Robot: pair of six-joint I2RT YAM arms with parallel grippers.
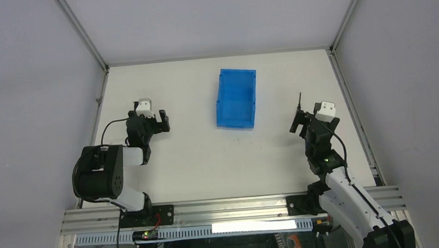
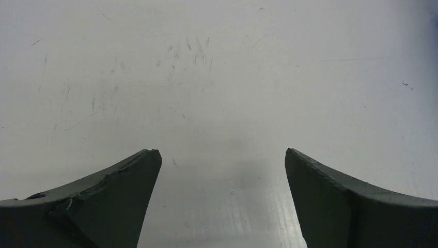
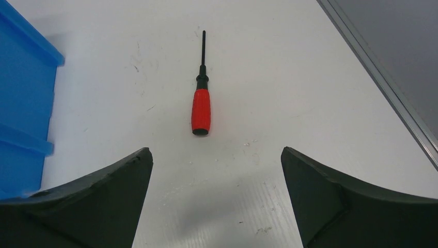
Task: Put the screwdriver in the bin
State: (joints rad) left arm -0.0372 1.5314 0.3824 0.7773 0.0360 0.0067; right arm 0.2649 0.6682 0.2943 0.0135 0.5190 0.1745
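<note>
The screwdriver is outward of and below the right gripper's open fingers, so the robot will next move that gripper outward and down until they are on both sides of the red handle (image 3: 201,111).
The screwdriver (image 3: 201,109), with a red handle and a thin dark shaft, lies on the white table just ahead of my right gripper (image 3: 217,152), handle end nearest the fingers. The gripper is open and empty, a short way from the handle. In the top view only the shaft (image 1: 300,99) shows beyond the right gripper (image 1: 300,121). The blue bin (image 1: 237,71) stands at the table's middle back, left of the screwdriver, and its wall shows at the left edge of the right wrist view (image 3: 20,103). My left gripper (image 1: 160,122) is open and empty over bare table (image 2: 222,152).
A metal frame rail (image 3: 382,77) runs along the table's right edge, well clear of the screwdriver. Grey enclosure walls surround the table on the left, back and right. The arm bases sit on the aluminium rail (image 1: 229,208) at the near edge.
</note>
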